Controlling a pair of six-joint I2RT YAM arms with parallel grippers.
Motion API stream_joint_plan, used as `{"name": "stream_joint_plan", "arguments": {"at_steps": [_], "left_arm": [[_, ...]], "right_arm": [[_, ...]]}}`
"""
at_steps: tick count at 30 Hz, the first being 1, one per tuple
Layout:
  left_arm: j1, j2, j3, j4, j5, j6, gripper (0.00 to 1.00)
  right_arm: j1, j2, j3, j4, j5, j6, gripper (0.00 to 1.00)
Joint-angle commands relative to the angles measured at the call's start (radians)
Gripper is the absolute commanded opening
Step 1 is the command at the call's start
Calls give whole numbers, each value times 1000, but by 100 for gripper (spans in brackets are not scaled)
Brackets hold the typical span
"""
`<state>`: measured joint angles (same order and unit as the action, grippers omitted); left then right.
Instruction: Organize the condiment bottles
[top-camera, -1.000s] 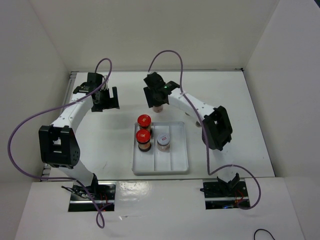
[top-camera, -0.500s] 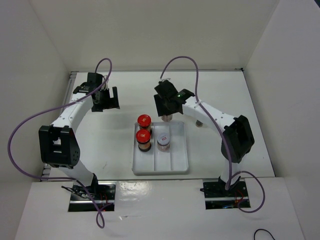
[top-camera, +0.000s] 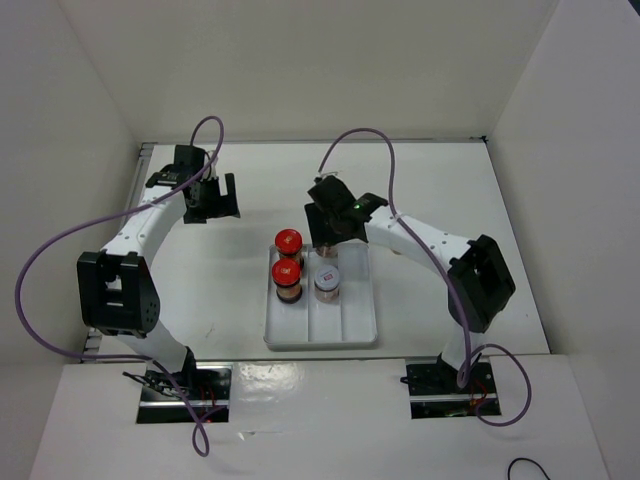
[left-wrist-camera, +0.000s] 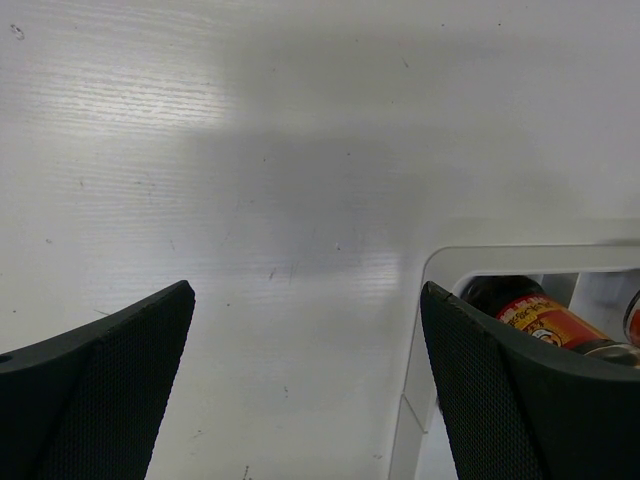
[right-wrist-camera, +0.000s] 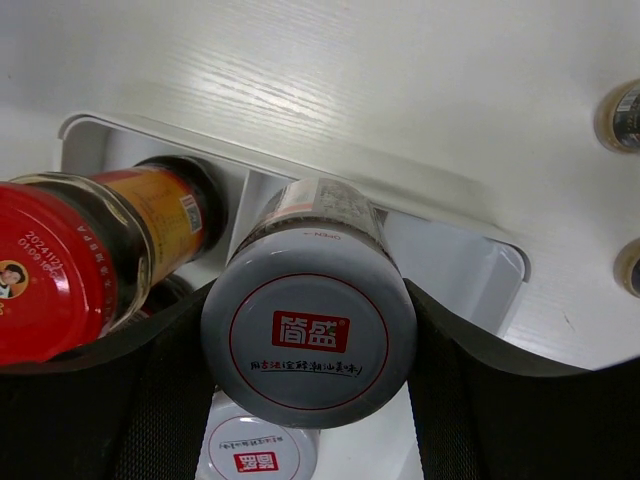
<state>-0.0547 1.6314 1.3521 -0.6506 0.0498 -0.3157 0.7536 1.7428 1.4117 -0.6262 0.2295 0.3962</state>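
Note:
My right gripper holds the white-lidded jar. It will pull the jar back slightly, then lower it into the empty far end of the middle compartment to let it go.
My right gripper (top-camera: 328, 228) is shut on a white-lidded jar (right-wrist-camera: 310, 345) and holds it over the far end of the middle compartment of the white divided tray (top-camera: 355, 335). Another white-lidded jar (top-camera: 327, 279) stands in that compartment, nearer me. Two red-lidded jars (top-camera: 288, 240) (top-camera: 286, 271) stand in the left compartment. At the right edge of the right wrist view, two small dark-capped jars (right-wrist-camera: 624, 116) (right-wrist-camera: 633, 268) sit on the table. My left gripper (top-camera: 212, 205) hangs open over bare table left of the tray, with nothing between its fingers (left-wrist-camera: 110, 370).
The tray's right compartment (top-camera: 358, 300) holds nothing. White walls close in the table on the left, back and right. The tray's corner (left-wrist-camera: 432, 268) and a red-lidded jar's brown body (left-wrist-camera: 520, 310) show beside my left gripper's right finger.
My right arm has carried the white-lidded jar from behind the tray toward me, so it is now over the tray's far end. The left arm has not moved.

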Motion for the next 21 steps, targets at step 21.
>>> {"name": "stream_joint_plan", "arguments": {"at_steps": [21], "left_arm": [[6,-47,-7,11,15,12,100]], "right_arm": [[75,29,-59,137,42,26,17]]}}
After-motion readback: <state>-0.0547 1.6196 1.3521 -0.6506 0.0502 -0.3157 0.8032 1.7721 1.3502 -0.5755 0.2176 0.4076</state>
